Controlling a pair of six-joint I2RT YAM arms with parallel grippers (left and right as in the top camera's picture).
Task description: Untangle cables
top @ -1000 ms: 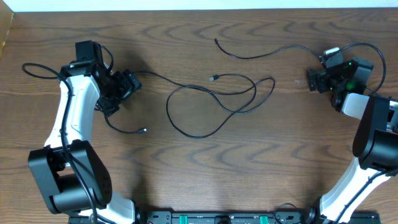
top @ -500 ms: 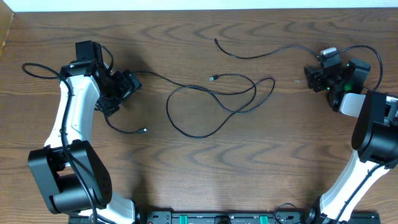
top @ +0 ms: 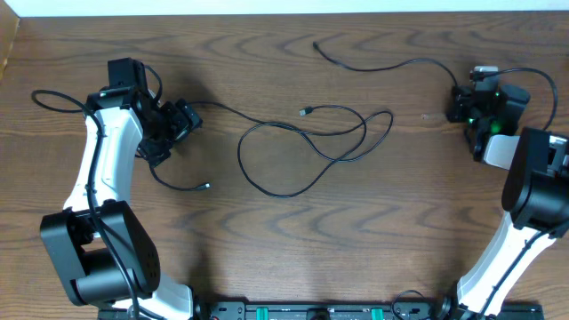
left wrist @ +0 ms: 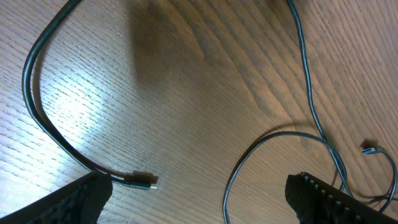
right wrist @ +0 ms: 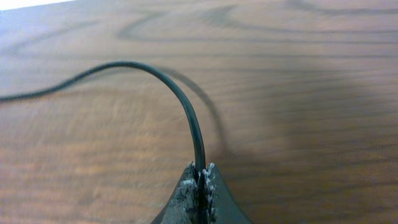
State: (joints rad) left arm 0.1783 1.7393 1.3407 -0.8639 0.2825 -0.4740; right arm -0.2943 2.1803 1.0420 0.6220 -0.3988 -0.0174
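Note:
I will next carry the first black cable, clear of the loops, toward the side of the table, which is right of my right gripper in the overhead view, and let go of it there.
Two thin black cables lie on the wooden table. The first black cable (top: 373, 67) runs from its free end at the top centre to my right gripper (top: 459, 104), which is shut on it; in the right wrist view this cable (right wrist: 168, 81) arcs up out of the pinched fingertips (right wrist: 200, 177). The second black cable (top: 302, 151) forms overlapping loops in the middle, with one plug (top: 305, 111) just outside the loops at their back edge and the other plug (top: 206, 187) (left wrist: 140, 182) near my left gripper (top: 173, 132). The left gripper (left wrist: 205, 208) is open, hovering above that plug and holding nothing.
The left arm's own thicker black wire (top: 53, 100) loops out at the far left. The table's back edge (top: 267, 9) runs along the top. The arms' base rail (top: 311, 311) sits at the front edge.
My right gripper has shut on the first black cable and pulled slightly right; the cable's free end has slid up and right. The left arm has not moved.

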